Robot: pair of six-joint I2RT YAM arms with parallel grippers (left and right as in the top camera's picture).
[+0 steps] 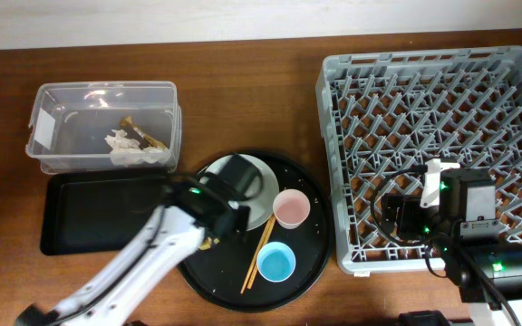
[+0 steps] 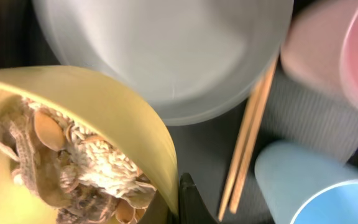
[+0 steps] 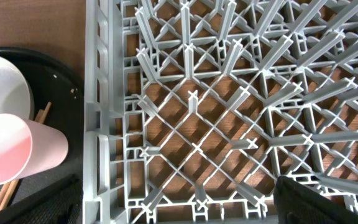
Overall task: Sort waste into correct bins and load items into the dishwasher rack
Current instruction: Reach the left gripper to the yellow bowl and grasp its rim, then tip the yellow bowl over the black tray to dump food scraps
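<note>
The left gripper needs to swing over the black rectangular tray next and tip the bowl (image 2: pixel 104 106), because the bowl has scraps in it. The left gripper should then go back and release the bowl on the grey-green plate (image 2: pixel 173 53).
My left gripper (image 1: pixel 214 231) is over the large round black tray (image 1: pixel 311 263), shut on the rim of the small yellow bowl (image 2: pixel 104 106). The bowl holds beige flaky food scraps (image 2: pixel 73 162). One finger (image 2: pixel 188 199) shows outside the rim. Beside it are the grey-green plate (image 2: pixel 166 50), wooden chopsticks (image 2: pixel 247 143), light-blue cup (image 2: pixel 316 186) and pink cup (image 2: pixel 347 56). My right gripper (image 3: pixel 173 205) is open and empty above the front left corner of the grey dishwasher rack (image 1: pixel 433 91). The clear tub (image 1: pixel 102 127) holds white tissue (image 1: pixel 134 154) and a golden-brown wrapper piece (image 1: pixel 143 136).
The shallow black rectangular tray (image 1: pixel 89 213) lies in front of the clear tub, left of the round tray. The rack's left wall (image 3: pixel 92 124) stands right beside the round tray. In the overhead view my left arm hides most of the yellow bowl.
</note>
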